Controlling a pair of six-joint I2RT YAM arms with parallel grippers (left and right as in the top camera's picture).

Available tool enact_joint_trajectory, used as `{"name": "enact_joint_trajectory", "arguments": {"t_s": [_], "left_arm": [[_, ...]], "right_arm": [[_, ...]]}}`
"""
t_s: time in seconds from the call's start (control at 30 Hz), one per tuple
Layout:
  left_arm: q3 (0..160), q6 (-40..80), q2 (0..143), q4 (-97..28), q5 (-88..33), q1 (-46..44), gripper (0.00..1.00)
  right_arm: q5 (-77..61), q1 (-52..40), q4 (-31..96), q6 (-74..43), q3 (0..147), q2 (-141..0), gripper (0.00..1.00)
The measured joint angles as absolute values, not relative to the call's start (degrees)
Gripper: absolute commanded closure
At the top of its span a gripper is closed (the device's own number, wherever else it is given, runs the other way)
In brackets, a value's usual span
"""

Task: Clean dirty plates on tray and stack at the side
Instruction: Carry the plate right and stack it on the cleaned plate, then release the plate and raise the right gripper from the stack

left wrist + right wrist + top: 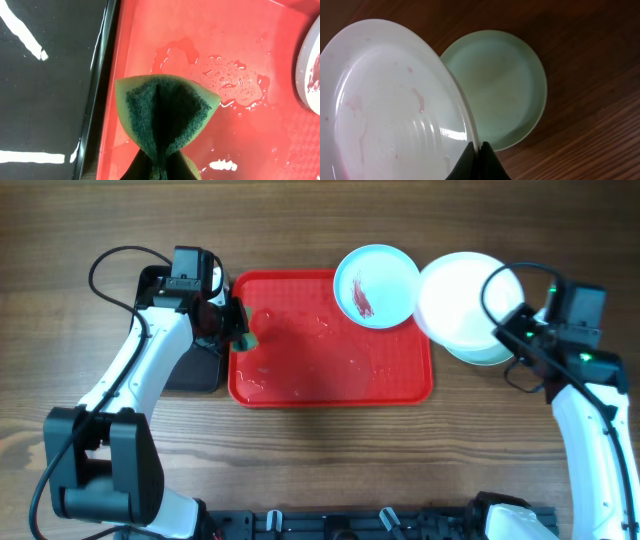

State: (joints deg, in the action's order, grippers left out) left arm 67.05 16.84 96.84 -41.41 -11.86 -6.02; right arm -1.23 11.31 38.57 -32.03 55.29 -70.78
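My right gripper carries the white plate (pixel 462 295) down and away from the red tray next, onto the mint-blue plate on the wood.
The red tray (pixel 400 380) lies mid-table, wet (pixel 280 60). A mint-blue plate with dark red streaks (pixel 376 285) rests on its far right corner; its edge shows in the left wrist view (pixel 311 70). My right gripper (pixel 520 330) is shut on the rim of the white plate (pixel 462 295), holding it above a mint-blue plate (pixel 505 85) on the wood right of the tray. The white plate (pixel 390 105) shows faint pink smears. My left gripper (pixel 238 330) is shut on a green sponge (pixel 162 112) over the tray's left edge.
A black tray (pixel 45 100) sits left of the red tray, under my left arm (pixel 150 360). Bare wooden tabletop (pixel 320 460) lies in front and to the right (pixel 590 125).
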Motion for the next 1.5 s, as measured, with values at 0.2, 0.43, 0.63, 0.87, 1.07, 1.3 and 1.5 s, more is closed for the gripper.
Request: {"name": "enact_joint_trajectory", "arguments": {"t_s": [0.2, 0.43, 0.63, 0.87, 1.07, 1.3, 1.5], "left_arm": [[67.0, 16.8, 96.8, -41.4, -11.9, -6.0, 0.96], [67.0, 16.8, 96.8, -41.4, -11.9, -6.0, 0.96], [67.0, 16.8, 96.8, -41.4, -11.9, -6.0, 0.96], [67.0, 16.8, 96.8, -41.4, -11.9, -6.0, 0.96], [67.0, 16.8, 96.8, -41.4, -11.9, -6.0, 0.96], [67.0, 16.8, 96.8, -41.4, -11.9, -6.0, 0.96], [67.0, 16.8, 96.8, -41.4, -11.9, -6.0, 0.96]], "right_arm": [[-1.0, 16.4, 38.5, -31.8, 55.3, -76.4, 0.96], [-0.8, 17.8, 37.2, -31.9, 55.3, -85.6, 0.96], [1.6, 17.8, 34.6, -32.5, 55.2, -89.1, 0.96], [5.1, 17.8, 33.8, -33.7, 55.2, -90.8, 0.66], [3.5, 17.8, 31.8, -31.7, 55.2, -91.8, 0.49], [-6.3, 13.9, 30.4, -26.4, 55.3, -91.8, 0.51], [-8.4, 3.4, 25.9, -24.1, 58.2, -91.8, 0.44]]}}
